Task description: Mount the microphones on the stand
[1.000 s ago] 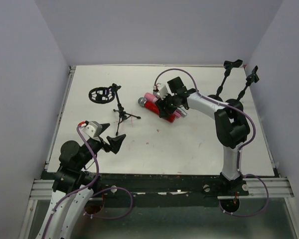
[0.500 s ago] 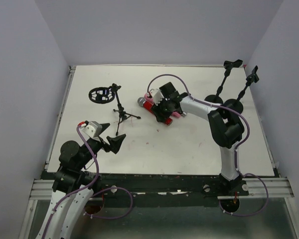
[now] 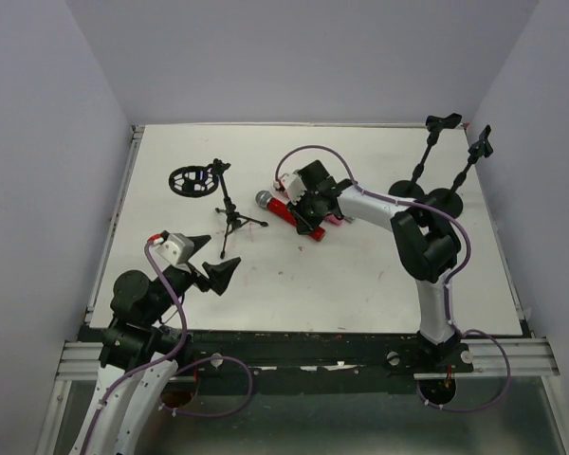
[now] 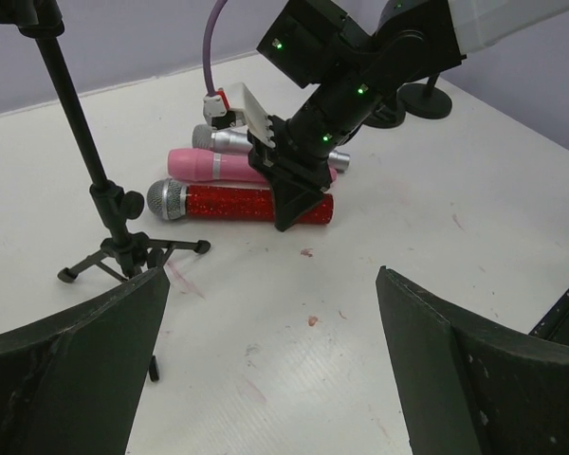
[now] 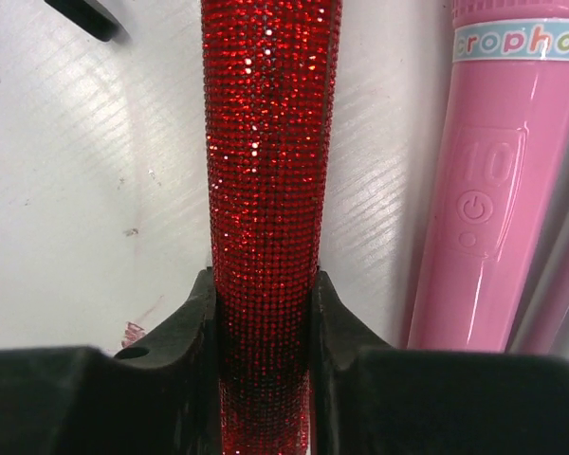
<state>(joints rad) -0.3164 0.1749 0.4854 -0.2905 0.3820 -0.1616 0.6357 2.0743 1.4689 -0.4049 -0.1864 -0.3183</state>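
My left gripper moves up and outward onto the bare handle (image 3: 276, 206) (image 4: 199, 202) beside the mesh head next, since my right gripper holds the red microphone toward its tail.
The glittery red microphone (image 3: 281, 206) with a silver mesh head lies on the table, head to the left. My right gripper (image 3: 308, 216) is shut on the tail end of its handle; in the right wrist view both fingers (image 5: 194, 332) press against the red handle (image 5: 266, 142). The pink microphone (image 5: 484, 190) lies right beside it, and the silver-grey one (image 4: 226, 139) lies behind the pink one (image 4: 213, 163). A small black tripod stand (image 3: 228, 204) is to the left of the microphones. My left gripper (image 3: 213, 272) is open and empty, near the front left.
Two taller black stands with clips (image 3: 427, 152) (image 3: 471, 156) are at the back right. A round black holder (image 3: 192, 180) is mounted at the back left on top of the tripod. Small red marks (image 4: 308, 320) dot the white table in front of my left gripper (image 4: 275, 351).
My right gripper has moved left and forward over the microphones and now clasps the red one's handle. The red microphone has shifted slightly left. The left arm has barely moved.
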